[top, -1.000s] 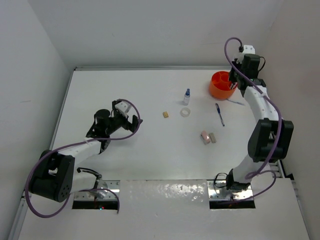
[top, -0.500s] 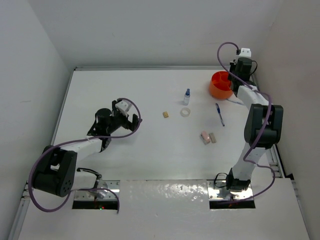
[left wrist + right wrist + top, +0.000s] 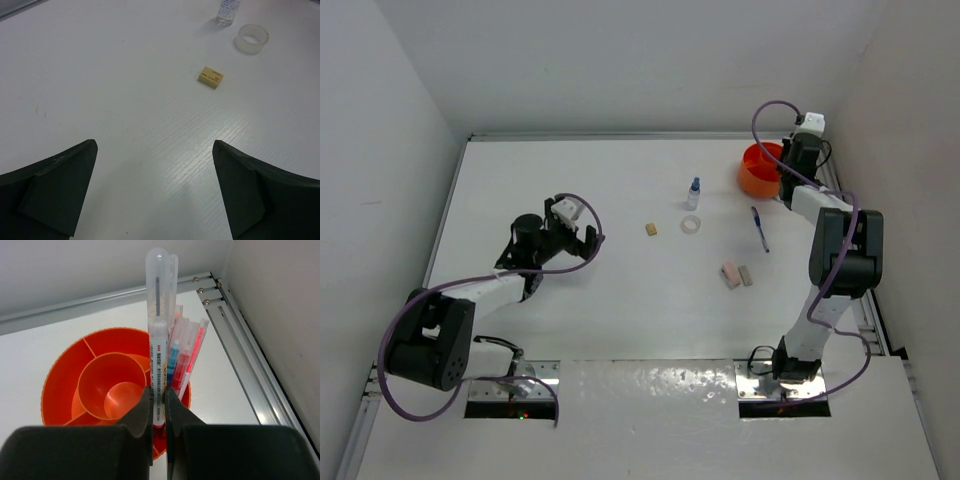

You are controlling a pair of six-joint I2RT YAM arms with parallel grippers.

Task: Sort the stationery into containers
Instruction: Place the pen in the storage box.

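Note:
The robot's right gripper should next lower the upright white pen into the tub's outer section below it and let go of the pen there, since other pens lean inside.
The round orange tub stands at the far right. In the right wrist view its divided inside lies below my right gripper. That gripper is shut on a white pen with red print, held upright over the tub's right rim. Several pens lean in the tub beside it. In the top view my right gripper is at the tub's right side. My left gripper is open and empty over bare table, also shown in the top view. A tan eraser, a tape ring and a bottle lie ahead of it.
On the table lie a blue pen, a blue-capped bottle, the tape ring, the tan eraser, a pink eraser and a pale eraser. A metal rail and the right wall run close beside the tub.
My right wrist has moved down and a little sideways, ending at the tub's right rim with the pen. The left arm has barely moved.

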